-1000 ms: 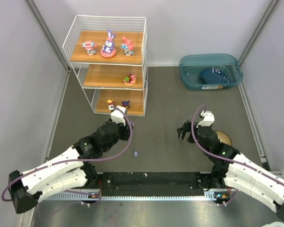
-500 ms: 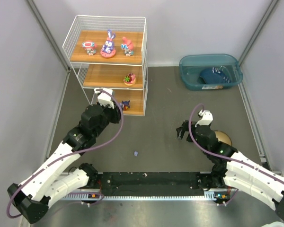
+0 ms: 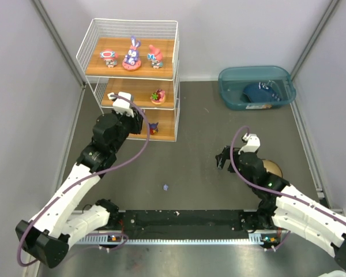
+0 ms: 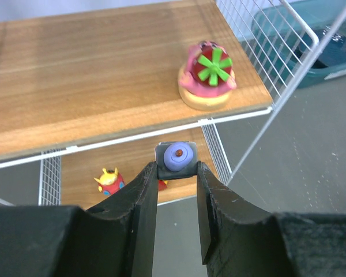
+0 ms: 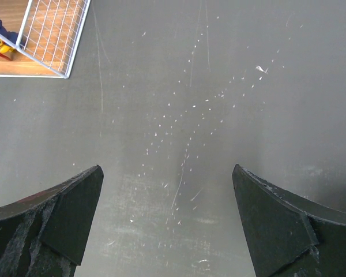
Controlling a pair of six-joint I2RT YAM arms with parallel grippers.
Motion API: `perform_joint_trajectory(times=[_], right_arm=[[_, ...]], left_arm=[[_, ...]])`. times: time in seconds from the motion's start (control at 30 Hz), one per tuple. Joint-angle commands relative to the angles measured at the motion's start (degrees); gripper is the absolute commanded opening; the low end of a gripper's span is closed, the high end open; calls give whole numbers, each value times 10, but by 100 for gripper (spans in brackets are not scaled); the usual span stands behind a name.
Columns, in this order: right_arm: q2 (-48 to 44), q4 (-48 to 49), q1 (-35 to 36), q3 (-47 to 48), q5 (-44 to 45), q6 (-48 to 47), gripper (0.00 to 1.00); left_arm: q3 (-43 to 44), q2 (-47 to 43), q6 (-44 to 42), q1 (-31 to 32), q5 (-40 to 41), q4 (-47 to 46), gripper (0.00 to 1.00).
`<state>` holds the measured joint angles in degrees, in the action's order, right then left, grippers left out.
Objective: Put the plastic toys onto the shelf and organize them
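The wood (image 4: pixel 132 96) beside the pink toy is bare, so my left gripper goes outward over the middle board's edge next and releases the purple and grey toy (image 4: pixel 177 157) there.
The white wire shelf (image 3: pixel 91 84) has three wooden boards. Three toys stand on the top board (image 3: pixel 131 55). A pink toy with a green star (image 3: pixel 157 96) stands on the middle board, also in the left wrist view (image 4: pixel 207 75). A red and yellow toy (image 4: pixel 109 181) and a dark blue one (image 3: pixel 153 127) stand on the bottom board. My left gripper (image 3: pixel 127 105) is shut on a small purple and grey toy (image 4: pixel 177 157), held in front of the middle board's edge. My right gripper (image 3: pixel 224 160) is open and empty over the bare floor. A tiny purple bit (image 3: pixel 165 187) lies on the floor.
A teal bin (image 3: pixel 227 79) with a dark blue item (image 3: pixel 260 92) stands at the back right. A tan round bowl (image 3: pixel 272 168) sits beside my right arm. Grey walls close in the left and right sides.
My left arm has risen and moved left and back, from near the bottom board up to the middle board, carrying the small purple toy. The right arm has barely moved.
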<state>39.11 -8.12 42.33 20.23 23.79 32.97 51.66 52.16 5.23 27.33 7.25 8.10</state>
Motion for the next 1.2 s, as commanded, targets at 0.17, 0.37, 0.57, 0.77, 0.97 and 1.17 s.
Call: perform_joint_trajectory(times=[0.17, 0.37, 0.57, 0.77, 0.97, 1.17], right_arm=[[8, 31, -18, -5, -7, -12, 96], [20, 38, -27, -4, -13, -15, 96], [32, 43, -32, -4, -21, -17, 96], [37, 49, -40, -5, -28, -19, 96], [41, 51, -48, -6, -34, -21, 96], [43, 54, -54, -9, -39, -20, 96]], left_arm=[[32, 43, -27, -56, -51, -135, 0], [36, 78, -29, -76, -62, -171, 0], [34, 98, -35, -87, -49, -199, 0], [28, 116, -32, -91, -41, -219, 0], [28, 137, -30, -95, -38, -230, 0], [27, 151, -31, -102, -39, -235, 5]])
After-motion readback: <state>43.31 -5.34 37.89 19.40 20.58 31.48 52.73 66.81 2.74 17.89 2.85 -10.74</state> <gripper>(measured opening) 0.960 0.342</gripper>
